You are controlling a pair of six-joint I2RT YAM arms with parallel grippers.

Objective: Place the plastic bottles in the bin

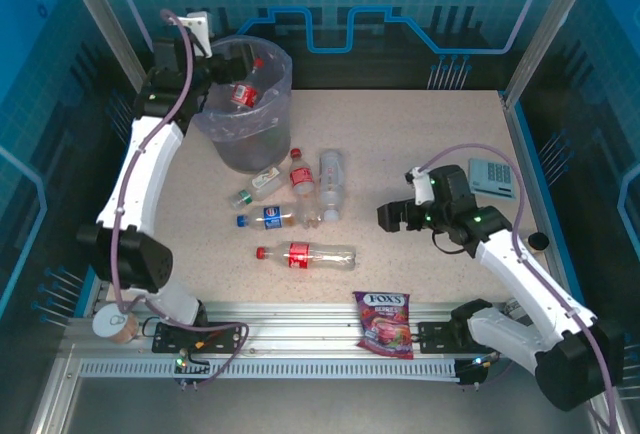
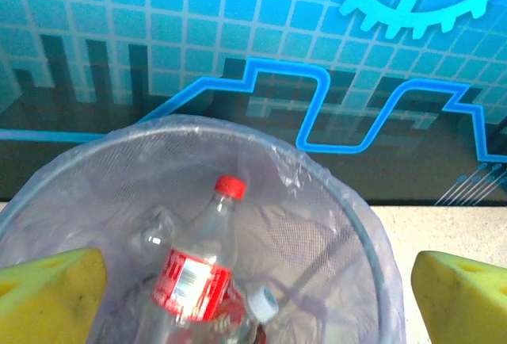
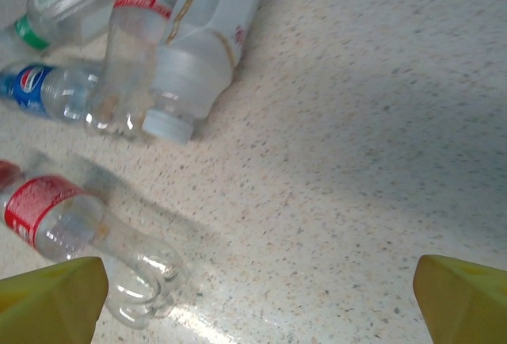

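Observation:
The clear bottom end (image 1: 335,257) (image 3: 142,273) of the nearest red-labelled bottle lies closest, uncovered by others, so next I will lower my right gripper back over that end of the bottle.
The bin (image 1: 228,126), grey with a lilac liner, stands at the back left. A red-labelled plastic bottle (image 1: 245,92) leans inside it, also seen in the left wrist view (image 2: 194,280) with a white-capped one (image 2: 263,304) beside it. My left gripper (image 1: 212,72) hangs open over the bin's rim (image 2: 360,225), nothing between its yellow fingertips (image 2: 47,292). Several plastic bottles lie mid-table: a red-labelled one (image 1: 305,255), a blue-labelled one (image 1: 268,217), a green-capped one (image 1: 250,192). My right gripper (image 1: 395,216) stands open and empty to their right, above bare table (image 3: 333,201); the red-labelled bottle (image 3: 55,213) lies at its left.
A purple-red candy bag (image 1: 382,322) lies at the near edge. A paper cup (image 1: 115,326) sits at the near left by the left arm's base. A small keypad device (image 1: 492,176) lies at the right. Frame posts and blue walls enclose the table.

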